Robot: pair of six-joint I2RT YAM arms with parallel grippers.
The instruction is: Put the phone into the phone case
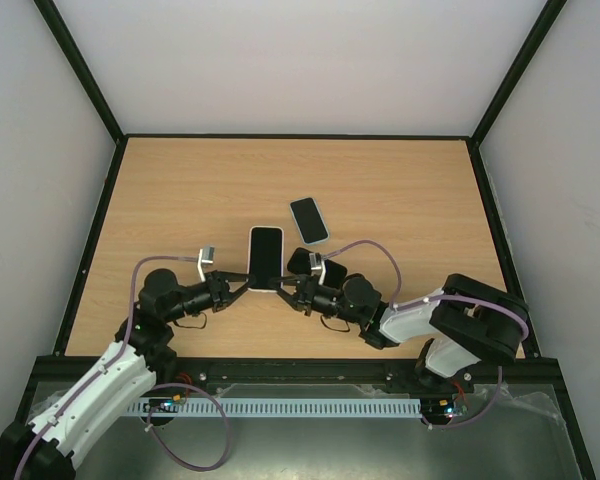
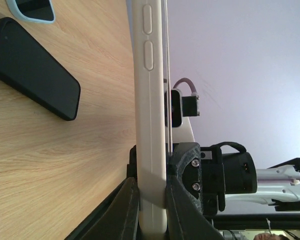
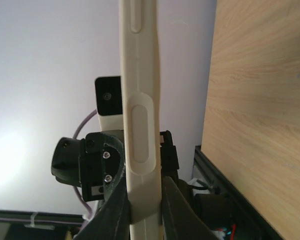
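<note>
My left gripper holds the case [image 1: 265,258]. It will next carry it down and to the left in the top view onto the bare wood, away from both phones, to let go of it there.
A white phone case [image 1: 265,258] with a black face is held above the table between both grippers. My left gripper [image 1: 241,281] is shut on its lower left edge, and my right gripper [image 1: 289,286] is shut on its lower right edge. In the left wrist view the case [image 2: 150,100] stands edge-on between my fingers [image 2: 129,205], with its side buttons showing. In the right wrist view its edge [image 3: 140,125] is clamped the same way. A black phone [image 1: 302,262] lies flat on the table just right of the case and also shows in the left wrist view [image 2: 35,70].
A second phone with a pale blue rim [image 1: 309,220] lies further back on the wooden table [image 1: 400,200]; its corner shows in the left wrist view [image 2: 35,7]. A black frame [image 1: 90,250] borders the table.
</note>
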